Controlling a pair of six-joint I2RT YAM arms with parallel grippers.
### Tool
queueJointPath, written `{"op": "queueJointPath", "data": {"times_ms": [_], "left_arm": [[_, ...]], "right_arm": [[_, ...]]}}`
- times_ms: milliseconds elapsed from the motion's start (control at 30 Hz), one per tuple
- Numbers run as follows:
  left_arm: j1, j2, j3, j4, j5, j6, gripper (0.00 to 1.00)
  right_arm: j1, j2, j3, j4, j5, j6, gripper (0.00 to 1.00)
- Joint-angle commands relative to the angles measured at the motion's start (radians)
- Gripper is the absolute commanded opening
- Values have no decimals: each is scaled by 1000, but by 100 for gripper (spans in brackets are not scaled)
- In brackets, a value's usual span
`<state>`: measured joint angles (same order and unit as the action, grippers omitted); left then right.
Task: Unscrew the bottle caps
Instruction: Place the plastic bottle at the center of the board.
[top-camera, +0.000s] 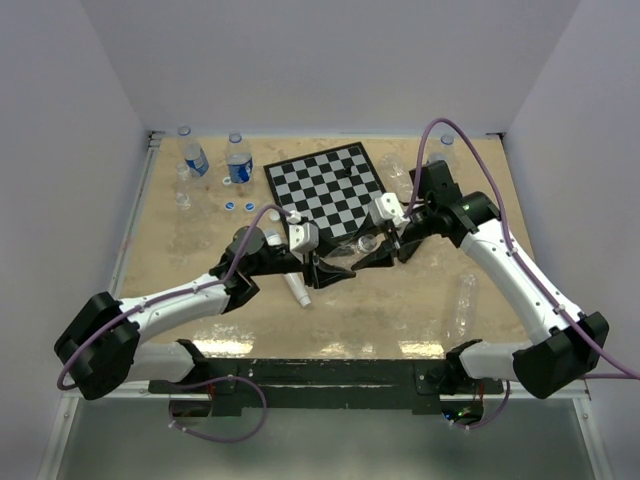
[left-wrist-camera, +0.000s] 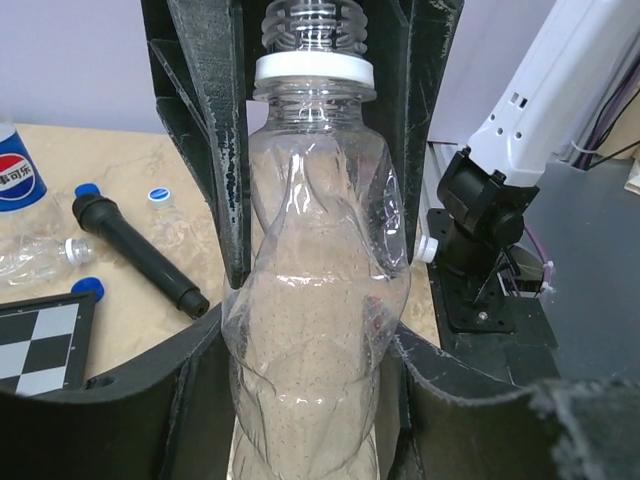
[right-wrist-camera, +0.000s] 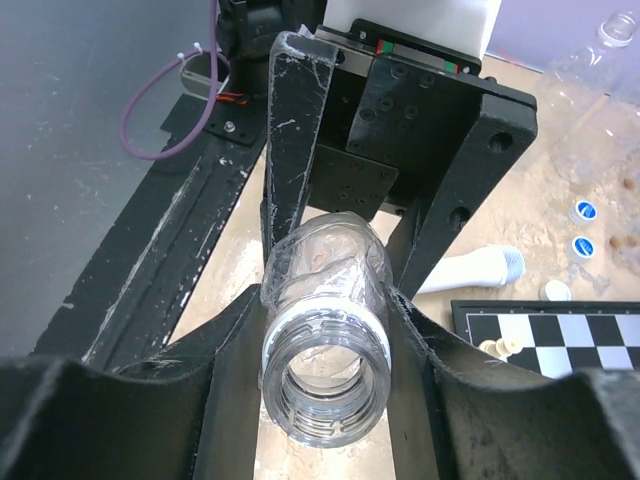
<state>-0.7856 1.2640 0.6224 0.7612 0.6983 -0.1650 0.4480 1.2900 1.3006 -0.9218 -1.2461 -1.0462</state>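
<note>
My right gripper needs to swing outward past the black microphone, lower the bottle upright onto bare tabletop by the side (top-camera: 490, 176) and release it, as the bottle's opening is capless.
A clear bottle (top-camera: 352, 250) hangs between both arms, lying level above the table. My left gripper (left-wrist-camera: 315, 345) is letting go of its crumpled body (left-wrist-camera: 315, 250). My right gripper (right-wrist-camera: 325, 320) is shut on the bottle (right-wrist-camera: 325, 290) at its shoulder, just behind the white neck ring (right-wrist-camera: 322, 330). The threaded mouth is open and carries no cap. In the top view the left gripper (top-camera: 330, 268) and right gripper (top-camera: 375, 248) face each other. Loose blue bottle caps (top-camera: 230, 206) lie left of the chessboard, and they show again as blue caps (right-wrist-camera: 585, 211) in the right wrist view.
A chessboard (top-camera: 328, 188) lies at the back middle. Two blue-labelled bottles (top-camera: 238, 160) stand at the back left. Clear bottles lie at the right (top-camera: 465, 300). A white microphone (top-camera: 297, 290) lies under the left arm, and a black microphone (left-wrist-camera: 140, 255) lies by the board.
</note>
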Motion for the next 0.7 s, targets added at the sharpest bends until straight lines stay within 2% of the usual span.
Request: {"op": "queueJointPath", "data": {"times_ms": [0, 67, 200, 300, 433, 567, 667], "left_arm": [[3, -66, 33, 20, -86, 19, 55], [3, -109, 30, -40, -120, 45, 74], [5, -230, 51, -247, -190, 149, 100], [6, -319, 79, -429, -252, 254, 100], [6, -437, 88, -641, -373, 341, 100], [8, -534, -13, -674, -541, 372, 100], [8, -563, -70, -658, -609, 363, 100]], "right_arm": [[8, -12, 6, 49, 16, 70, 22], [0, -26, 5, 75, 28, 113, 22], [-67, -61, 8, 103, 31, 158, 22], [-132, -93, 2, 126, 83, 198, 22], [-218, -158, -7, 159, 265, 253, 21], [-334, -196, -24, 169, 388, 294, 22], [-419, -196, -14, 149, 427, 304, 22]]}}
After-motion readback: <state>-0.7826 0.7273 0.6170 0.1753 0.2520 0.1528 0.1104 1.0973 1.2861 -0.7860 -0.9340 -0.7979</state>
